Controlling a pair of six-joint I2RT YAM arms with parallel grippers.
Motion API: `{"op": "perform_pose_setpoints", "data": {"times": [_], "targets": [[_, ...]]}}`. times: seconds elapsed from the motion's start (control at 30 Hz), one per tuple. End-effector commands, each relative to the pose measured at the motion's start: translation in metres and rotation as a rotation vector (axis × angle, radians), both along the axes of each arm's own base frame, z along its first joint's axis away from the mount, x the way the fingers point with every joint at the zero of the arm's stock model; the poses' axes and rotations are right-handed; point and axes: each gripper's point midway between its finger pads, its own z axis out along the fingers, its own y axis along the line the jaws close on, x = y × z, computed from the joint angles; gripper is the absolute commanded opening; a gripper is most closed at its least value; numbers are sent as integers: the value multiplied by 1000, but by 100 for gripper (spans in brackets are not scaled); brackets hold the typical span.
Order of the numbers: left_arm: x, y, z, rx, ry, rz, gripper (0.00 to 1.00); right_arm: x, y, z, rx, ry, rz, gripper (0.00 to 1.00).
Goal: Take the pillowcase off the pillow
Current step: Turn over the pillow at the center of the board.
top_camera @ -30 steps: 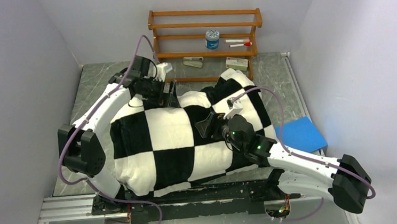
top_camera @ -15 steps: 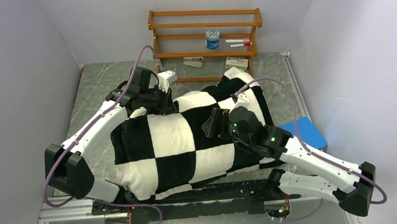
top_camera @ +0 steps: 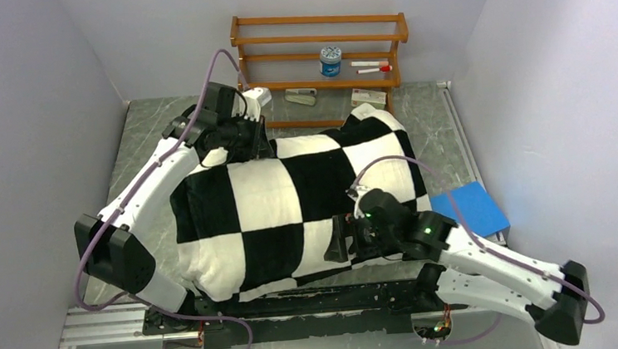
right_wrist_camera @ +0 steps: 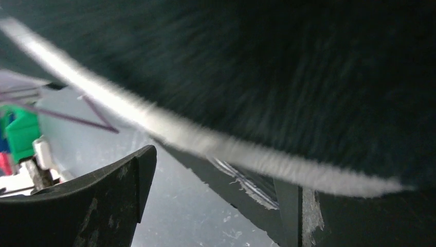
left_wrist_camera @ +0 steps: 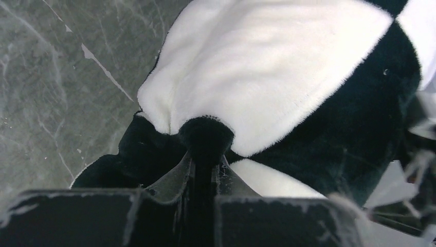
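Observation:
I need to move my left gripper back over the near half of the checkered cloth next and let go of the pinched black tuft there, because it is still holding the cloth at the far edge.
The black-and-white checkered pillowcase point(top_camera: 292, 209) lies across the middle of the table. It is loose, soft cloth with no pillow inside. My left gripper point(top_camera: 252, 146) is at the case's far left corner. In the left wrist view the left gripper point(left_wrist_camera: 205, 160) is shut on a pinched black tuft of the pillowcase point(left_wrist_camera: 257, 82). My right gripper point(top_camera: 336, 243) hangs open at the case's near edge, right of centre. In the right wrist view the right gripper point(right_wrist_camera: 216, 198) has its jaws wide apart with nothing between them. Just above them is the black fabric of the pillowcase point(right_wrist_camera: 267, 77), with a white edge.
A wooden shelf point(top_camera: 321, 53) stands at the back with a small tin point(top_camera: 331, 60) and markers on it. A blue flat pad point(top_camera: 468, 209) lies at the right of the table. White walls close in on both sides. The grey marble tabletop point(top_camera: 149, 145) shows at far left.
My left gripper has shut on the pillowcase's far left corner. My right gripper has moved from above the pillowcase's middle down to its near edge, still open.

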Motion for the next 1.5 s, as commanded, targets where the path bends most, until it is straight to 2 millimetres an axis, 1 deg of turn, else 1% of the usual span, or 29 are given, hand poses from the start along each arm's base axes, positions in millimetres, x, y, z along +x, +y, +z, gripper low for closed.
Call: {"op": "perform_pose_setpoints", "data": {"times": [0.0, 0.17, 0.2, 0.27, 0.3, 0.33, 0.37, 0.4, 0.43, 0.47, 0.5, 0.57, 0.63, 0.67, 0.7, 0.77, 0.87, 0.93, 1.0, 1.07, 1.13, 1.17, 1.2, 1.23, 1.27, 1.33, 1.37, 1.4, 1.47], "targets": [[30, -9, 111, -171, -274, 20, 5, 34, 4, -22, -86, -26, -139, 86], [10, -22, 182, -329, -386, -59, 5, 112, 44, 30, 116, -304, -334, 87], [3, -25, 195, -354, -402, -88, 5, 128, 46, 41, 152, -364, -394, 87], [-15, -33, 222, -393, -452, -158, 5, 160, 42, 62, 199, -480, -532, 87], [-25, -36, 231, -409, -476, -194, 5, 171, 44, 75, 226, -543, -553, 87], [-33, -39, 234, -416, -491, -222, 5, 181, 47, 89, 247, -612, -553, 88], [-42, -40, 234, -418, -500, -247, 5, 191, 50, 97, 243, -660, -554, 89], [-49, -40, 228, -411, -504, -267, 5, 202, 51, 100, 239, -654, -571, 90], [-56, -40, 216, -397, -499, -282, 5, 212, 53, 91, 210, -603, -569, 91], [-61, -37, 204, -381, -498, -283, 5, 216, 55, 71, 157, -515, -533, 91], [-64, -34, 185, -353, -480, -267, 5, 218, 54, 54, 121, -435, -519, 91], [-71, -23, 147, -302, -451, -225, 5, 208, 43, 15, 27, -333, -517, 92], [-80, -16, 108, -280, -399, -189, 5, 193, 21, -6, -36, -287, -561, 92], [-89, -17, 90, -285, -364, -197, 5, 186, 10, -10, -42, -273, -590, 92], [-99, -18, 77, -297, -340, -203, 5, 177, -2, -2, -28, -275, -612, 93], [-116, -22, 56, -321, -294, -197, 5, 161, -16, 14, -13, -300, -595, 92], [-134, -29, 43, -361, -274, -181, 5, 143, -37, 63, 48, -375, -592, 92], [-143, -35, 37, -381, -257, -183, 5, 137, -47, 108, 112, -470, -587, 91], [-152, -45, 32, -389, -236, -211, 5, 133, -49, 153, 171, -563, -550, 91], [-163, -55, 30, -387, -217, -252, 5, 134, -48, 189, 180, -628, -519, 91], [-178, -69, 25, -384, -176, -325, 5, 140, -41, 214, 151, -674, -472, 91], [-185, -75, 19, -369, -151, -352, 5, 144, -37, 223, 139, -688, -455, 91], [-193, -81, 12, -349, -129, -379, 5, 150, -31, 227, 122, -700, -435, 91], [-200, -86, 6, -323, -115, -393, 5, 157, -24, 225, 98, -700, -419, 92], [-207, -90, 0, -300, -106, -400, 5, 166, -20, 216, 53, -689, -415, 93], [-220, -96, -4, -295, -95, -419, 5, 189, -8, 168, -100, -613, -397, 93], [-225, -98, -2, -298, -93, -421, 5, 196, -6, 139, -182, -562, -393, 93], [-229, -97, 2, -299, -94, -415, 15, 200, -8, 105, -276, -488, -405, 93], [-233, -92, 16, -306, -115, -392, 38, 196, -15, 42, -404, -371, -401, 92]]}}
